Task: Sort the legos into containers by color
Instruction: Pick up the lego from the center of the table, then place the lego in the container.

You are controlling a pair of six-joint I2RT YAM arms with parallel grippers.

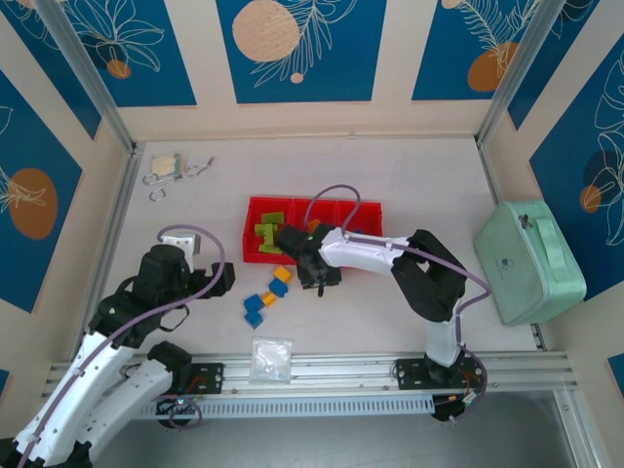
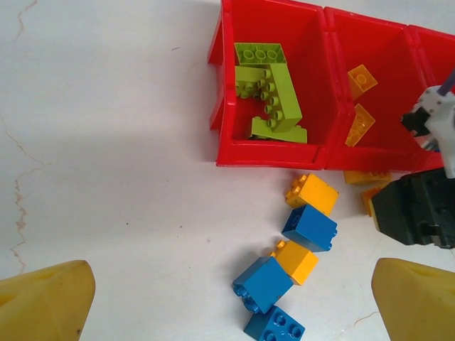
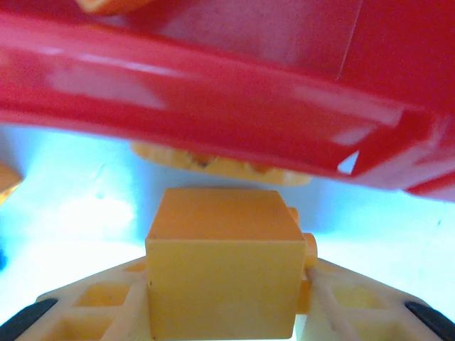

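Observation:
The red tray's middle section [image 1: 323, 218] [image 3: 242, 21] lies outward of my right gripper and already holds orange-yellow pieces. My right gripper will next lift over the tray's front side, move outward and let go of the brick there.
The red tray [image 1: 252, 230] lies mid-table with three containers. Lime green legos [image 2: 269, 92] fill its left compartment [image 2: 316, 85], and two orange-yellow pieces [image 2: 361, 78] lie in the middle one. In front of the tray, loose orange-yellow [image 2: 313, 192] and blue [image 2: 311, 227] bricks trail across the table. My right gripper [image 1: 314, 276] is low at the tray's front wall [image 3: 213, 92], shut on an orange-yellow brick [image 3: 222, 270] that touches both fingers. Another orange-yellow brick [image 3: 213, 165] lies beyond it, against the tray. My left gripper [image 2: 231, 298] hovers open above the blue bricks [image 2: 263, 283].
A mint-green case [image 1: 531, 258] stands at the right edge. A clear plastic bag [image 1: 271, 358] lies near the front rail between the arm bases. Metal clips and a small pale item [image 1: 175, 171] rest at the back left.

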